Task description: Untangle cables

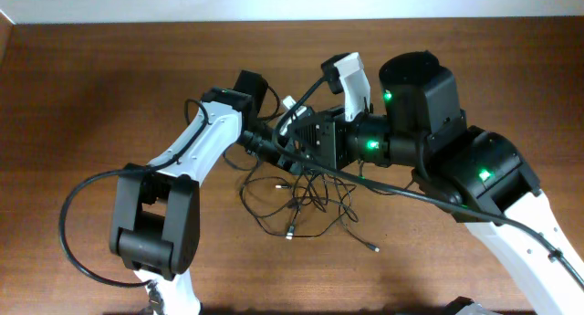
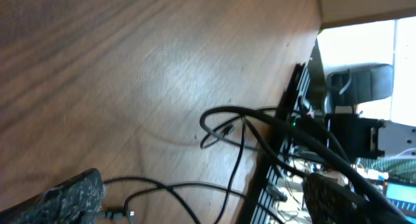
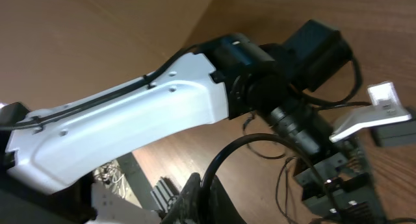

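The cable is held up by my right gripper's fingers, so my left gripper needs to swing to the right in the overhead view next and close on the cable.
The cables (image 1: pixel 301 201) lie as a loose black tangle on the wooden table under both wrists, and one plug end (image 1: pixel 374 248) trails out to the right. My left gripper (image 1: pixel 274 155) (image 2: pixel 201 201) is open wide well above the table. Thin cable loops (image 2: pixel 224 120) and a small plug (image 2: pixel 130 214) lie below its fingers, untouched. My right gripper (image 1: pixel 290 134) (image 3: pixel 201 198) is shut on a black cable (image 3: pixel 227 152) that arcs up out of the jaws. More thin cable strands (image 3: pixel 286 178) hang to its right.
The left arm's white link (image 3: pixel 130 120) and black wrist (image 3: pixel 286 55) fill the right wrist view, very close to my right gripper. The two wrists nearly touch above the tangle. The right arm's thick black cable (image 1: pixel 438 201) runs across the right side. The table's far edge (image 2: pixel 325 19) is near.
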Controlling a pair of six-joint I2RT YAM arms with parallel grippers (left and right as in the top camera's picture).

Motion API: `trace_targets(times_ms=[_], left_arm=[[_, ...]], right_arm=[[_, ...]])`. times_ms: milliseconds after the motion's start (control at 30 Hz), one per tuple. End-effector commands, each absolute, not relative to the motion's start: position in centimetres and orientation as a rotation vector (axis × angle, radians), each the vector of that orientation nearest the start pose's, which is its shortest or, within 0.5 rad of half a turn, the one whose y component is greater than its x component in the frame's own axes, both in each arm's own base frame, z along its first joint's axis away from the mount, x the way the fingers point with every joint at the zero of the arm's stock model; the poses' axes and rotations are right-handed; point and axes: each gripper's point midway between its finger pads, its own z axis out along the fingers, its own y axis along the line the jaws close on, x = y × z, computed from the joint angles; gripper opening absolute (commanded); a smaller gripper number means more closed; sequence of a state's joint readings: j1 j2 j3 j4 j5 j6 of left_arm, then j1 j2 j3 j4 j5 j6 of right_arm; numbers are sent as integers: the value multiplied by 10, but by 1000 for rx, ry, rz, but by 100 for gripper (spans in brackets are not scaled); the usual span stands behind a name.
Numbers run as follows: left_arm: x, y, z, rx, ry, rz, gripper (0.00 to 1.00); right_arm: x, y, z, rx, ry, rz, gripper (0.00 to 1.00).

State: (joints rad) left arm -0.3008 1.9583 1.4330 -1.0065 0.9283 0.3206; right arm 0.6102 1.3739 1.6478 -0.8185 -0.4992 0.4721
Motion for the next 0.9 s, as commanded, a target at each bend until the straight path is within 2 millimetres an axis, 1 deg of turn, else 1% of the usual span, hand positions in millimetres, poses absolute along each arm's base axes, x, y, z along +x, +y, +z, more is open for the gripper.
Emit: trace_targets(times_ms=[0, 133, 267, 367, 433, 500, 533, 567, 600, 667, 700, 767, 800, 833, 867], left_arm=[[308, -229, 95, 918, 2710, -1268, 99], [304, -226, 93, 893, 2753, -1261, 99], [313, -226, 93, 731, 2814, -1265, 99], [336, -230, 94, 507, 2834, -1253, 99], [353, -233, 96, 282, 2852, -1270, 99], [361, -235, 99, 48, 2891, -1299, 99], [361, -237, 101, -40, 2909, -1335, 99], [357, -242, 107, -77, 2910, -1407, 99], [354, -248, 114, -65, 2893, -1490, 99], [351, -253, 122, -57, 2871, -1576, 99], [353, -254, 124, -141, 2883, -1598, 99], [365, -257, 128, -157, 2832, -1609, 99], [369, -258, 130, -209, 2825, -1621, 99], [370, -259, 130, -308, 2846, -1638, 98], [369, -259, 131, -357, 2859, -1647, 96]], right_arm=[[272, 285, 383, -454, 2206, 1123, 4], [275, 283, 382, -438, 2212, 1106, 4], [271, 282, 378, -440, 2235, 1108, 4], [271, 282, 377, -440, 2237, 1107, 4], [271, 282, 377, -440, 2237, 1107, 4], [271, 282, 377, -440, 2237, 1107, 4], [271, 282, 377, -440, 2237, 1107, 4], [271, 282, 377, -440, 2237, 1107, 4], [271, 282, 377, -440, 2237, 1107, 4], [271, 282, 377, -440, 2237, 1107, 4], [271, 282, 377, -440, 2237, 1107, 4], [271, 282, 377, -440, 2237, 1107, 4], [271, 282, 377, -440, 2237, 1107, 4], [271, 282, 377, -440, 2238, 1107, 4], [271, 282, 377, -440, 2238, 1107, 4]])
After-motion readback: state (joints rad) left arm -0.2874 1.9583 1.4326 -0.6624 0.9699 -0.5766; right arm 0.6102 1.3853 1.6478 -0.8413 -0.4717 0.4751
